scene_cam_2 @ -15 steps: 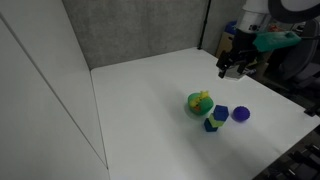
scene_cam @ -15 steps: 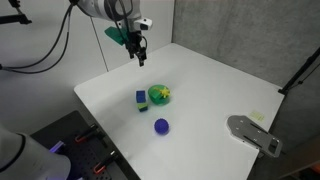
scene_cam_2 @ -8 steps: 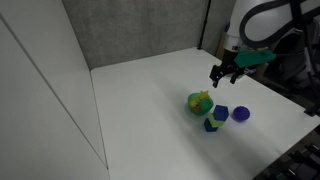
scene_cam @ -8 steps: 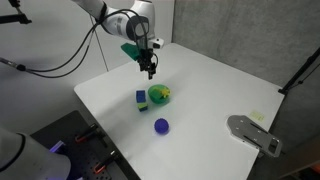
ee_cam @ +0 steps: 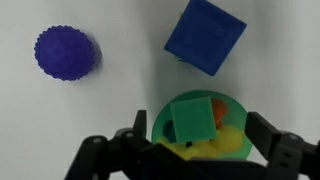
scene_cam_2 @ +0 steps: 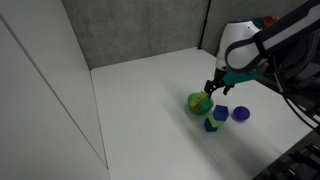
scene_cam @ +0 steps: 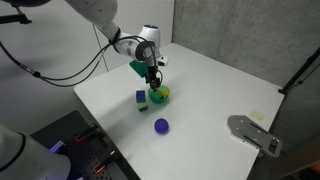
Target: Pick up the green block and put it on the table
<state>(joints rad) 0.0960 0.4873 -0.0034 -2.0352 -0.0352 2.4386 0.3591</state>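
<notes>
Next, my gripper moves down to the green block, since it lies uncovered between my open fingers on the yellow pieces in the bowl.
The green block [ee_cam: 192,121] is a small bright-green cube lying in the round green bowl [ee_cam: 162,122], on top of yellow and orange pieces. My gripper [ee_cam: 200,148] is open and hangs straight above the bowl, one finger on each side of it. In both exterior views the gripper [scene_cam: 153,82] [scene_cam_2: 212,88] is just above the bowl [scene_cam: 160,96] [scene_cam_2: 200,103] on the white table [scene_cam: 220,90] [scene_cam_2: 140,110]. The block itself is too small to tell apart in those views.
A blue block [ee_cam: 205,36] [scene_cam: 141,97] [scene_cam_2: 221,113] stands on the table beside the bowl. A purple spiky ball [ee_cam: 66,52] [scene_cam: 161,126] [scene_cam_2: 241,114] lies a little further off. A grey metal plate [scene_cam: 253,134] sits at a table corner.
The gripper has come down and across from high above the table's far side to just above the bowl. The objects have not moved.
</notes>
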